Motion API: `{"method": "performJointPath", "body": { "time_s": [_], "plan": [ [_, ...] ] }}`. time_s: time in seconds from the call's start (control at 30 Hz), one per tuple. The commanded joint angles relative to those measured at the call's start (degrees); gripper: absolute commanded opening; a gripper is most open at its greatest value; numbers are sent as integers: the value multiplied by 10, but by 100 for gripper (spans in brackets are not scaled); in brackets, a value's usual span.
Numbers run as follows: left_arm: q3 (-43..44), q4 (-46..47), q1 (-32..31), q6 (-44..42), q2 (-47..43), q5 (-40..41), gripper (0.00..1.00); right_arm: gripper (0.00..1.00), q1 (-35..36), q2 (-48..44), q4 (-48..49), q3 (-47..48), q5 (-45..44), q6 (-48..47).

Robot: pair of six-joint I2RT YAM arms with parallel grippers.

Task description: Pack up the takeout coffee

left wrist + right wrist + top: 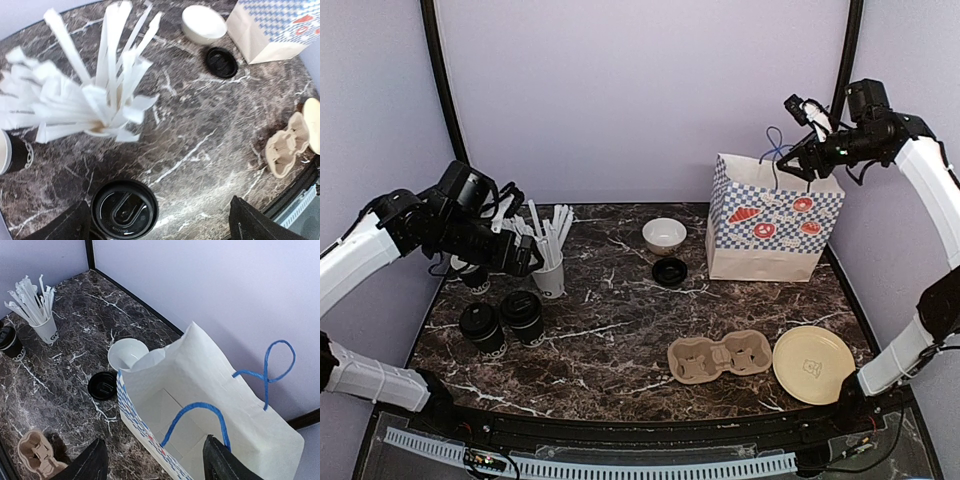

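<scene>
I will lower my right gripper beside the blue handle [197,412] next and close it on the bag's front rim, because the bag's near side runs between my fingers.
Two lidded black coffee cups [482,325] [523,315] stand side by side at the table's left. A third black cup [11,151], white inside and without a lid, stands behind them, partly hidden by my left arm. A loose black lid [670,270] lies near the middle. My left gripper [523,258] hangs open above the cups. In the left wrist view one lidded cup [124,209] sits between its wide-apart fingers [250,222], close to the left one. My right gripper [155,465] is open over the empty checkered paper bag [775,225], with the bag's near wall and a blue handle [197,412] between its fingers.
A white cup of white sticks [550,270] stands right by my left gripper. A white bowl [664,234] sits at the back centre. A cardboard cup carrier [720,357] and a beige round plate [813,363] lie at the front right.
</scene>
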State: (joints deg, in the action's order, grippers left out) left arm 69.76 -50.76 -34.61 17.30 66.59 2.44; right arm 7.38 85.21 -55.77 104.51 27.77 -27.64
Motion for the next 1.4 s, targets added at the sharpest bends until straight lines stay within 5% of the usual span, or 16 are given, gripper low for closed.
{"method": "performJointPath", "body": {
  "time_s": [0.0,0.17,0.27,0.43,0.8,0.9,1.27,1.37],
  "plan": [
    [-3,97,3,-50,-48,-69,99,66,-23,11,-49,66,-9,-36],
    [-36,184,2,-38,-84,-96,99,65,-24,0,-206,145,120,-129],
    [-32,202,2,-58,-83,-124,94,65,-24,-27,-253,110,168,-204],
    [0,182,2,-92,-53,-167,79,71,-24,-45,-167,8,20,-186],
    [1,193,2,-100,-38,-183,78,71,-17,29,-65,-41,-105,-216],
    [0,194,2,-103,-34,-190,77,62,-6,40,-57,-55,-116,-241],
    [29,184,2,-128,-25,-189,75,1,82,-30,-42,-138,-145,-333],
    [39,179,2,-135,-28,-188,75,0,115,-55,-41,-129,-162,-338]
  ]
}}
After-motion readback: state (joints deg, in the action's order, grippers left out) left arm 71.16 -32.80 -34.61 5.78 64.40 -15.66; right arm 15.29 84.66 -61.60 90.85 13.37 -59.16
